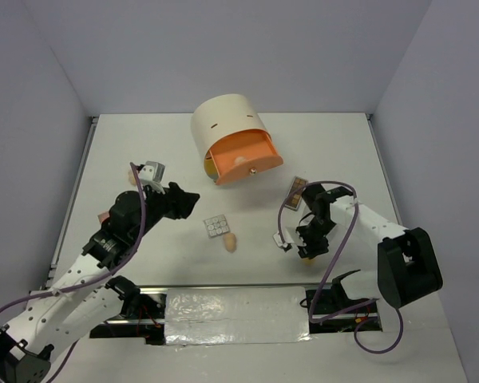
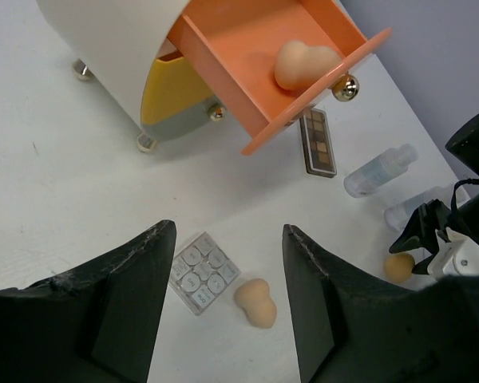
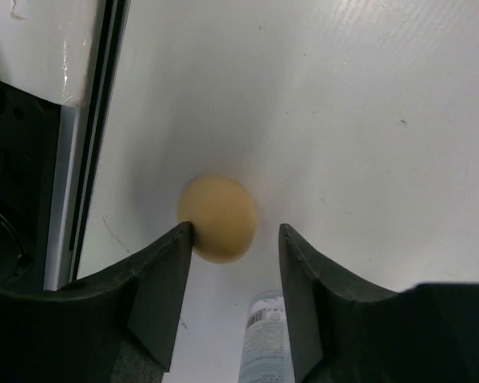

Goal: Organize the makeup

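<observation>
My left gripper is about to move down, back and to the right in the top view next, onto the middle of the peach sponge by the palette, because another sponge is already in the drawer.
My left gripper (image 1: 190,199) (image 2: 229,231) is open and empty, held above a square grey-white palette (image 1: 216,226) (image 2: 203,273) and a peach sponge (image 1: 231,242) (image 2: 256,302). My right gripper (image 1: 307,249) (image 3: 236,230) is open, low over the table; a round peach sponge (image 3: 218,217) (image 2: 399,266) lies at its left fingertip, not gripped. A clear bottle (image 3: 263,339) lies under the jaws. Two clear bottles (image 2: 379,170) (image 2: 411,209) and a long brown palette (image 1: 296,192) (image 2: 318,142) lie nearby. Another sponge (image 2: 303,64) sits in the open orange drawer (image 1: 243,163).
The cream cylindrical unit (image 1: 227,128) stands at the back middle with its orange drawer pulled out toward me; a yellow drawer (image 2: 172,92) shows below it. Pinkish items (image 1: 104,215) lie at the far left. A taped strip (image 1: 235,315) runs along the near edge.
</observation>
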`<state>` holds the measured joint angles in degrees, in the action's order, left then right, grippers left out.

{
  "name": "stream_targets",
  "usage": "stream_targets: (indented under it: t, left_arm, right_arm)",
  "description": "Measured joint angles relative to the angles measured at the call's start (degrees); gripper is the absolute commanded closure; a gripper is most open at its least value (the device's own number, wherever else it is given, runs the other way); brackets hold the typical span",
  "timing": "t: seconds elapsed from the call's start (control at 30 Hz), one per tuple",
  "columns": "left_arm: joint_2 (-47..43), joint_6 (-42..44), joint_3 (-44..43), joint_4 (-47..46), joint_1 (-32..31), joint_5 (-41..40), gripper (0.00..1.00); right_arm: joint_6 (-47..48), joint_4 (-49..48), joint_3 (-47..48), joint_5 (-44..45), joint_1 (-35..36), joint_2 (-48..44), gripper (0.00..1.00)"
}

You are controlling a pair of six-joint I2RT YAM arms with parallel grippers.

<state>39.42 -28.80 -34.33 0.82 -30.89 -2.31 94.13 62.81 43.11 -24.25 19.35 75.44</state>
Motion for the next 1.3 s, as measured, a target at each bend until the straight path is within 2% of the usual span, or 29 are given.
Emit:
stream_targets:
  t: [0.23,0.27,0.37,0.5,0.67,0.77,0.87,0.93,1.1,1.2,1.23,1.3]
  left_arm:
    - [3.52,-0.85,2.91,-1.75,0.00,2.64,0.32]
    - [4.09,-1.25,3.37,-1.95,0.00,3.19,0.32]
    - [5.16,-1.64,4.83,-3.08,-0.02,5.01,0.34]
    - [6.49,-2.25,7.41,-4.92,-0.31,6.78,0.35]
    - [10.16,-3.08,8.39,-5.92,-2.86,7.43,0.35]
    - [13.68,-3.15,8.35,-6.27,-5.40,7.23,0.34]
    - [16.48,-3.26,8.31,-6.36,-7.41,6.97,0.34]
    - [17.44,-3.80,8.26,-6.47,-8.72,6.27,0.33]
    - [18.53,-4.96,7.52,-6.88,-11.06,4.17,0.33]
    - [18.91,-5.92,7.19,-7.13,-12.07,3.43,0.33]
    - [19.02,-6.03,7.15,-7.21,-12.39,2.99,0.33]
    - [19.37,-6.23,7.04,-7.26,-13.20,2.05,0.33]
  right_arm:
    - [-0.98,-0.63,-2.40,0.35,0.55,0.15,0.70]
    - [-0.98,-0.63,-2.40,0.17,0.55,0.04,0.79]
    - [-0.85,0.24,-2.27,-0.76,0.57,-0.74,0.92]
    - [-2.69,2.49,1.73,-4.59,0.74,-3.87,0.99]
    - [-11.76,2.32,16.74,-14.23,0.81,-4.28,1.00]
    - [-25.29,-3.08,25.75,-20.22,1.01,-3.93,1.00]
    - [-41.05,-14.53,30.01,-22.82,1.16,-4.09,1.00]
    - [-53.05,-23.98,31.04,-21.99,1.25,-4.02,1.00]
    - [-74.97,-37.92,34.86,-16.46,1.31,-0.83,1.00]
    - [-82.53,-43.69,35.69,-12.98,1.31,1.49,0.98]
    - [-84.39,-44.92,35.69,-11.74,1.36,2.21,0.91]
    - [-86.75,-46.62,35.69,-9.88,1.40,3.74,0.85]
